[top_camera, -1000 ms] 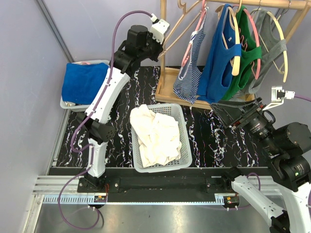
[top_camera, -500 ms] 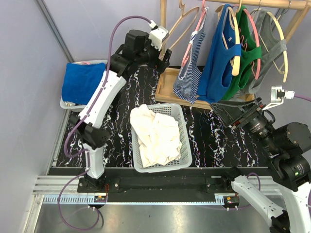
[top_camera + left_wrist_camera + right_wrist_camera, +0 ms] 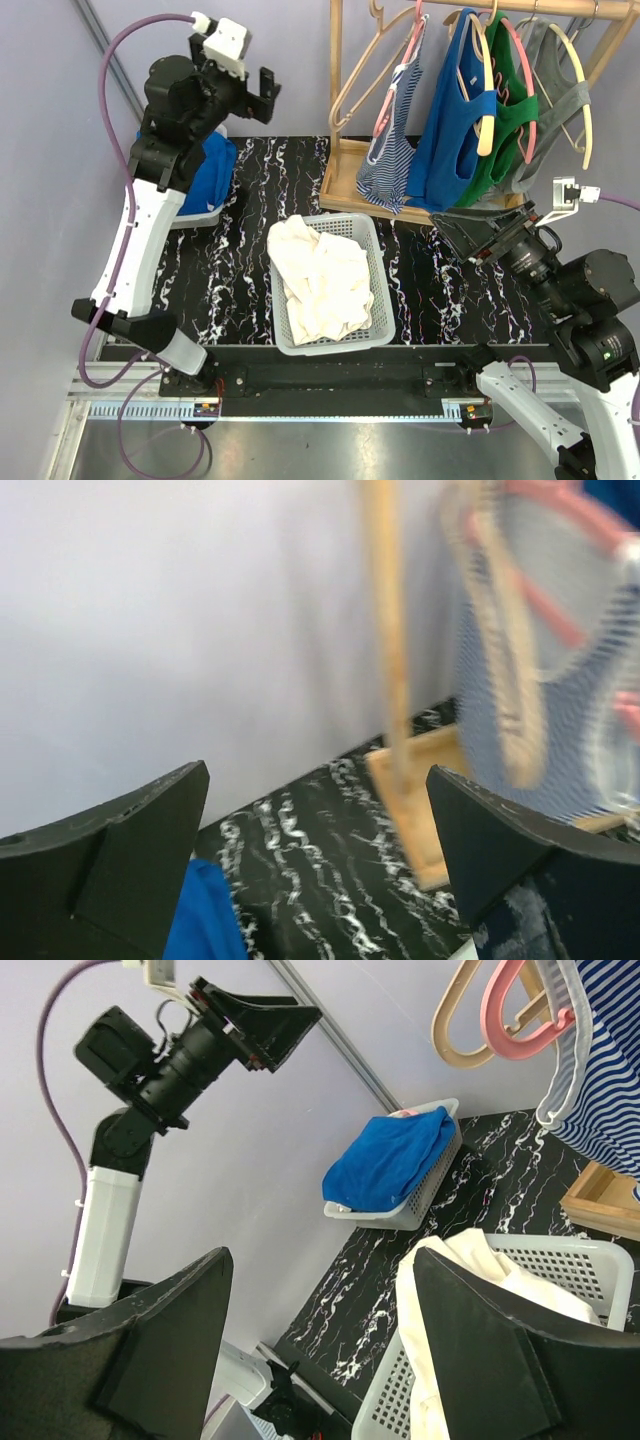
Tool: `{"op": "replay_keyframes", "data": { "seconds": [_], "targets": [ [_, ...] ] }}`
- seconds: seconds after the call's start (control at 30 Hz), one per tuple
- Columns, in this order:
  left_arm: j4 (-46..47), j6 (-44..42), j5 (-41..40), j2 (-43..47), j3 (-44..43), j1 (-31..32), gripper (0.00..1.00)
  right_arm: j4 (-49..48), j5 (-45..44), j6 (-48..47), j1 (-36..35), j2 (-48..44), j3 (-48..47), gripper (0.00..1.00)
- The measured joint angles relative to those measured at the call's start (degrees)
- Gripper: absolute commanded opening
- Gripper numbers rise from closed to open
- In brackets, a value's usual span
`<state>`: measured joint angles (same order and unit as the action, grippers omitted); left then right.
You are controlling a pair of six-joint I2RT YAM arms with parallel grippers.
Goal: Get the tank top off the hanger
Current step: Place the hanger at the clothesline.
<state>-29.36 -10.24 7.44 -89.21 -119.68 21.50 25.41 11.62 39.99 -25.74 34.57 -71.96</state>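
My left gripper moves down toward the right in the top view onto the lower part of the rack's wooden post next, as this lies below it there.
A blue-and-white striped tank top (image 3: 393,152) hangs on a pink hanger (image 3: 400,60) at the left end of the wooden rack (image 3: 336,60). An empty tan hanger (image 3: 362,70) hangs beside it. Blue (image 3: 450,120), green (image 3: 512,125) and grey (image 3: 552,95) tops hang further right. My left gripper (image 3: 252,100) is raised left of the rack, open and empty; its wrist view shows the striped top (image 3: 565,700) blurred ahead. My right gripper (image 3: 462,232) is open and empty, below the blue top. The right wrist view shows the striped top (image 3: 600,1060) at its upper right.
A white basket (image 3: 330,346) holding white cloth sits mid-table. A tray with blue cloth (image 3: 205,168) is at the back left, under my left arm. The rack's wooden base (image 3: 345,182) lies on the black marbled table.
My left gripper has swung up and left, away from the empty tan hanger at the rack, and its jaws have opened. The right arm has not moved.
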Motion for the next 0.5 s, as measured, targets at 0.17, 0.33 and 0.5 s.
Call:
{"op": "replay_keyframes", "data": {
  "seconds": [0.17,0.33,0.5],
  "targets": [
    [5.22,1.18,-2.8,-2.32,8.59,-6.54,0.99,-0.07,0.02,0.0,0.0,0.13,0.7,0.82],
    [5.95,3.39,-2.34,-12.33,9.27,-6.29,0.99,-0.28,0.02,0.31,0.0,1.07,0.98,0.82],
    [10.03,4.94,-0.13,-18.49,13.64,-3.78,0.99,-0.26,0.02,0.39,0.0,2.47,1.18,0.83]
  ]
}}
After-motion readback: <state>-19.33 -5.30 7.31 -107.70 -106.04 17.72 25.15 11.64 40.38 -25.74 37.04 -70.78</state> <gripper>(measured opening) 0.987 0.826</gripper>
